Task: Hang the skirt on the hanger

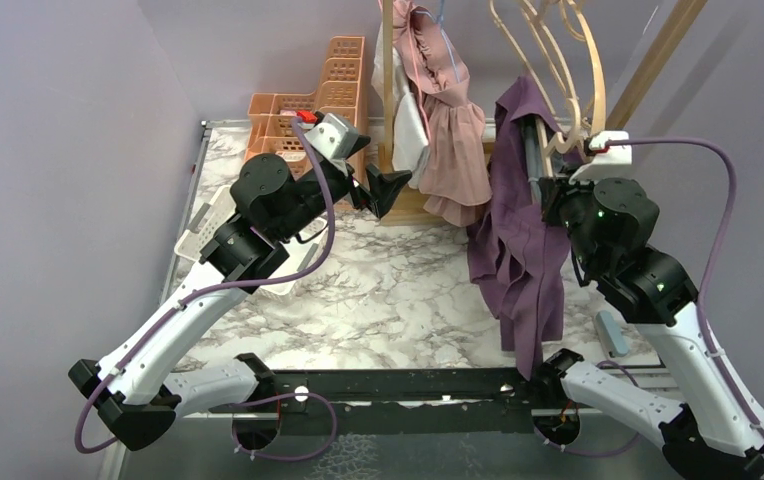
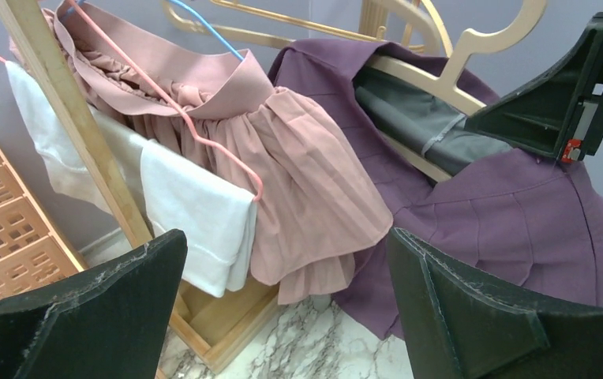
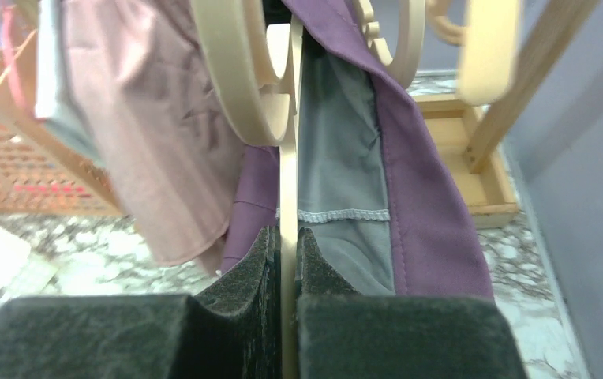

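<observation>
I will next move my right gripper up and outward to the gap (image 1: 486, 50) beside the pink pleated skirt and let go of the hanger, because the purple skirt hangs over it.
A purple skirt (image 1: 518, 240) with grey lining hangs draped over a pale wooden hanger (image 1: 558, 140) at the right of the rack. It also shows in the left wrist view (image 2: 511, 213) and the right wrist view (image 3: 425, 197). My right gripper (image 3: 288, 245) is shut on the hanger's thin wooden bar (image 3: 289, 181), holding it up with the skirt on it. My left gripper (image 1: 383, 190) is open and empty, in the air left of the skirt, facing the rack; in the left wrist view its fingers (image 2: 456, 300) frame the pink and purple skirts.
A pink pleated skirt (image 1: 448, 130) and a white cloth (image 1: 408, 130) hang on the wooden rack (image 1: 390, 90). Orange baskets (image 1: 308, 105) stand at the back left. A white tray (image 1: 203, 235) lies under the left arm. More wooden hangers (image 1: 558, 50) hang above the right gripper.
</observation>
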Robot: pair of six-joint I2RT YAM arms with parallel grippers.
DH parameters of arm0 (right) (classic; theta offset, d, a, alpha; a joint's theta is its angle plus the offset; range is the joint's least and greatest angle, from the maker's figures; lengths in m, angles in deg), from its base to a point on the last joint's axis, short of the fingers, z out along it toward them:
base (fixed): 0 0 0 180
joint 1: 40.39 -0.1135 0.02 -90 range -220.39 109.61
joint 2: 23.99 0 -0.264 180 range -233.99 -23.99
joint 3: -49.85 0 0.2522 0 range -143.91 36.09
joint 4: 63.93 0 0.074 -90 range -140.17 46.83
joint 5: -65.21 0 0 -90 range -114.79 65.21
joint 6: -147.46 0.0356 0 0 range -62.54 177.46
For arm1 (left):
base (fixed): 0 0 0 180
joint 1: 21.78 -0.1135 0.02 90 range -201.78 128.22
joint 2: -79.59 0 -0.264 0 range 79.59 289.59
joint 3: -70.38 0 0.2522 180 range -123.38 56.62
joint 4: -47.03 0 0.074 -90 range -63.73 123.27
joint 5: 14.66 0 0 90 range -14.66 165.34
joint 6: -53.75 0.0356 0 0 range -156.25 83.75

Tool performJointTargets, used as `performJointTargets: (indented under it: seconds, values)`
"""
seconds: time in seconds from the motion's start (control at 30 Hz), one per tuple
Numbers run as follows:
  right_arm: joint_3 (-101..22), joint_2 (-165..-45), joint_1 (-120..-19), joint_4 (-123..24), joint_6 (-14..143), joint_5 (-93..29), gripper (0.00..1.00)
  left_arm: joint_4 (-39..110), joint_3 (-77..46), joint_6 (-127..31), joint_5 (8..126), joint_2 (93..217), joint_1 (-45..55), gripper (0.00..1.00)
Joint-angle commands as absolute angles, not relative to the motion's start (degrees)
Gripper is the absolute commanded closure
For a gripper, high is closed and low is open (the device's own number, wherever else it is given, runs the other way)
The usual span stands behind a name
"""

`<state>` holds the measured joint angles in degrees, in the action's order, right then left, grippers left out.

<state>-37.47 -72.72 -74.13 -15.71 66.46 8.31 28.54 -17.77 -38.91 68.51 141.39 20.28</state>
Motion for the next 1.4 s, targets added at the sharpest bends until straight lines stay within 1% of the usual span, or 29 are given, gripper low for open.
performJointTargets:
  seconds: [0.0, 0.03, 0.1, 0.4, 0.63, 0.73, 0.87, 1.1, 1.2, 1.37]
  values:
    - [-39.01, -72.11, -74.14, -24.55, 64.07, -6.09, 0.99, 27.69, -18.24, -39.46, 69.78, 139.98, 20.05, 0.01]
    - [-39.79, -72.53, -74.14, -24.74, 62.81, -9.04, 0.99, 27.61, -18.26, -39.42, 69.8, 139.95, 20.01, 0.01]
    - [-42.19, -74.07, -74.14, -24.04, 62.46, -10.42, 0.99, 27.34, -18.35, -39.33, 69.78, 139.81, 20.05, 0.01]
    - [-56.24, -84.67, -74.12, -17.22, 70.1, -2.06, 0.99, 26.95, -16.95, -39.84, 69.96, 138.13, 20.05, 0.01]
    - [-65.88, -92.26, -74.14, -15.96, 69.04, 0.61, 0.99, 26.0, -15.48, -40.5, 70.49, 136.05, 20.05, 0.01]
    - [-68.94, -95.59, -74.14, -17.74, 66.61, 0.56, 0.99, 25.47, -14.83, -41.05, 70.38, 135.34, 20.05, 0.01]
    - [-69.93, -98.11, -74.14, -21.76, 65.81, -1.93, 0.99, 23.87, -13.84, -40.11, 69.52, 134.05, 20.05, 0.01]
    - [-73.62, -104.57, -73.99, -27.48, 60.57, 0.15, 0.99, 19.27, -11.55, -40.42, 72.3, 132.04, 20.05, 0.01]
    - [-78.7, -108.62, -73.8, -28.95, 57.35, -1.45, 0.99, 18.95, -8.0, -42.69, 72.91, 130.77, 20.04, 0.01]
    - [-86.61, -114.41, -71.45, -30.02, 56.6, -3.56, 0.99, 17.5, -1.82, -50.96, 73.98, 129.53, 20.05, 0.02]
